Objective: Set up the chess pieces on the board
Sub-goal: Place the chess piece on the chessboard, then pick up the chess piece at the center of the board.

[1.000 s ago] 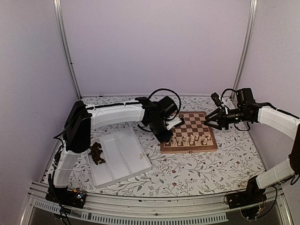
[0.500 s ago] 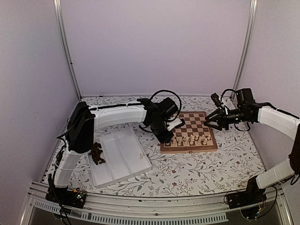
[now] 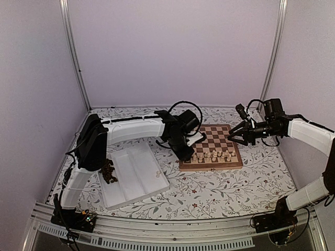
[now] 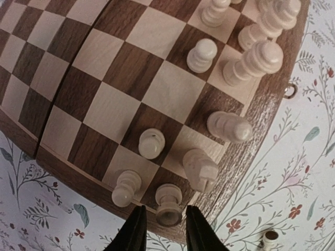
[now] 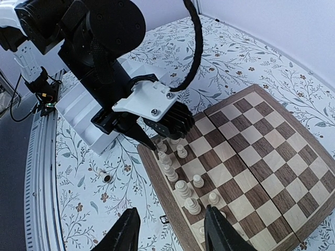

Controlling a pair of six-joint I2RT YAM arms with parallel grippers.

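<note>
One cream piece lies tipped off the board (image 3: 222, 137), so the robot will bring its right gripper back, toward the left in the top view, and down around the tipped piece's base.
The board (image 3: 222, 137) lies right of centre, with several cream chess pieces (image 3: 212, 155) in its near rows. My left gripper (image 3: 187, 152) is at the board's near left corner. In the left wrist view its fingers (image 4: 137, 232) stand either side of an upright cream rook (image 4: 168, 203) on the corner square, with small gaps, so the gripper (image 4: 165, 232) is open. A knight (image 4: 199, 168) and pawns (image 4: 151, 143) stand beside it. My right gripper (image 3: 234, 137) is open and empty above the board's right edge; it also shows in the right wrist view (image 5: 170, 230).
A white three-compartment tray (image 3: 137, 157) lies left of the board, holding one cream piece (image 3: 157, 174). A heap of dark brown pieces (image 3: 108, 171) sits at its left side. A cream piece (image 5: 104, 178) lies on the flowered cloth near the board's corner.
My left arm has shifted a little, and its gripper stays at the board's near left corner. The right arm has not moved.
</note>
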